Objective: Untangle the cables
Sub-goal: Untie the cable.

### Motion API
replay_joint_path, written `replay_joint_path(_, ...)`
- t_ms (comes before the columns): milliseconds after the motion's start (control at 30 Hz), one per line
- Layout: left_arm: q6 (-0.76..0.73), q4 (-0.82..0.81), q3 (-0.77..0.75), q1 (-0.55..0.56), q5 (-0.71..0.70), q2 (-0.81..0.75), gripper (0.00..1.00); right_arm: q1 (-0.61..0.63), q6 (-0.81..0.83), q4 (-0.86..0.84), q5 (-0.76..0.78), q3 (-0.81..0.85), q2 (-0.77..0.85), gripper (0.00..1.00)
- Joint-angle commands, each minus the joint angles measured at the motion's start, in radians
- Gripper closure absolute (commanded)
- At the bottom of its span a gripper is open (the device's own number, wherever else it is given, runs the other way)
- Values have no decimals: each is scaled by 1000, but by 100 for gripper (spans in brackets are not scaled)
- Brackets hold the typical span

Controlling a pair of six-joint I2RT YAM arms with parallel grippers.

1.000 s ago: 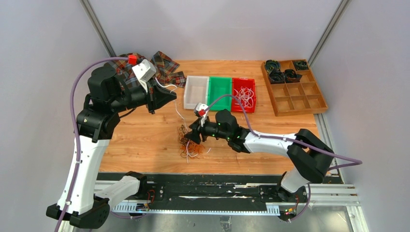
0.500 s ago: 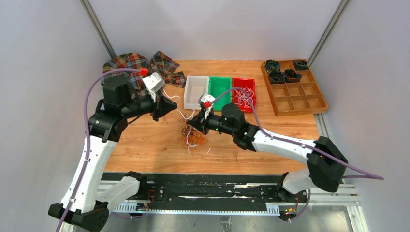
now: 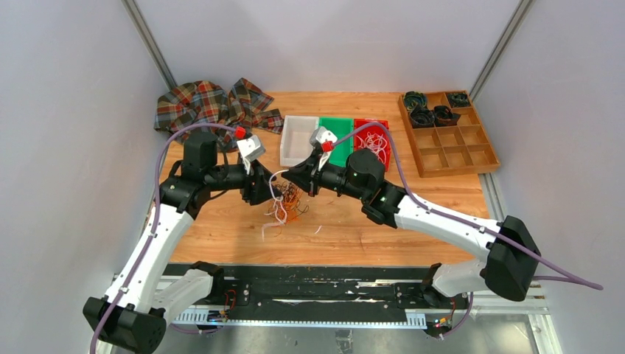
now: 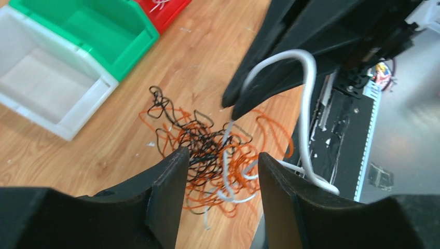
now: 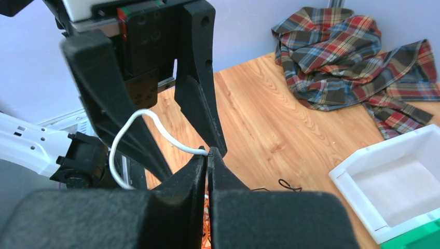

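My left gripper is open and will move a little toward the right gripper's shut fingers, which are holding the white cable up. It will then close on the part of the cable beside them.
The cables (image 3: 289,206) lie in a tangle of orange, black and white strands on the wooden table, seen close in the left wrist view as cables (image 4: 207,150). My right gripper (image 3: 290,177) hangs just above the tangle, shut on a white cable (image 5: 155,124) that loops up from its tips (image 5: 207,153). My left gripper (image 3: 265,190) faces it from the left, open, nothing between its fingers (image 4: 168,179). The same white cable (image 4: 306,88) curves past the left gripper's right finger. The two grippers are almost tip to tip.
White bin (image 3: 297,144), green bin (image 3: 343,124) and red bin (image 3: 374,141) holding white strands stand in a row behind the grippers. A wooden compartment tray (image 3: 442,157) with dark coiled rolls is at the back right. A plaid cloth (image 3: 206,103) lies back left.
The left gripper came down and rightward to the tangle and opened. The right gripper shut on the white cable and rose away from the table with it.
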State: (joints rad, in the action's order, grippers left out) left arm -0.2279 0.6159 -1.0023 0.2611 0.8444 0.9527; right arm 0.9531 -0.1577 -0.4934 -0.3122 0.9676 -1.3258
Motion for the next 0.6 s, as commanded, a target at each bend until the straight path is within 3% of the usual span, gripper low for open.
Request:
replay_joint_path(0, -50, -14, 7, -6, 144, -23, 43, 8, -46, -9, -42, 35, -15, 99)
replay_joint_path(300, -67, -32, 36, -5, 146, -16, 43, 17, -135, -61, -103, 51, -40, 99)
replay_joint_path(567, 93, -165, 56, -5, 145, -14, 53, 40, -194, -79, -132, 67, -72, 99)
